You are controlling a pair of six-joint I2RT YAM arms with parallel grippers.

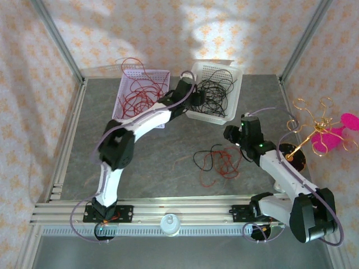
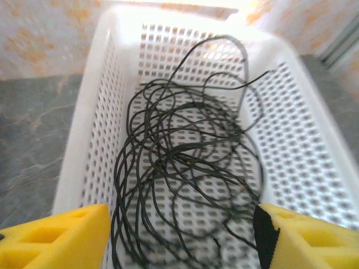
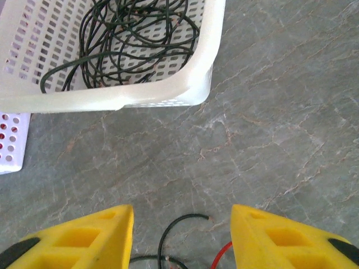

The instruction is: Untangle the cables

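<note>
I should move my left gripper back from the basket and down onto that bend (image 1: 199, 152), since the thin black cable bends clear of red strands below and back from it.
A loose tangle of red and black cables (image 1: 217, 162) lies on the grey table right of centre. Black cables (image 2: 185, 168) are coiled in the white basket (image 1: 231, 95) at the back. Red cables (image 1: 140, 92) fill the lilac-white basket (image 1: 126, 78) beside it. My left gripper (image 1: 196, 98) hangs over the white basket's near end, open (image 2: 182, 238), its yellow fingers (image 2: 56, 238) spread above the black coil without touching it. My right gripper (image 1: 229, 134) is open (image 3: 182, 238) low over the table, just behind the tangle. A black cable end (image 3: 182, 221) and a red strand (image 3: 223, 256) lie between its fingers.
The white basket's wall (image 3: 123, 95) stands just ahead of the right gripper. A gold wire ornament with a pink piece (image 1: 322, 131) and a black disc (image 1: 293, 157) sit at the right edge. Metal frame posts and a rail (image 1: 168, 208) bound the table.
</note>
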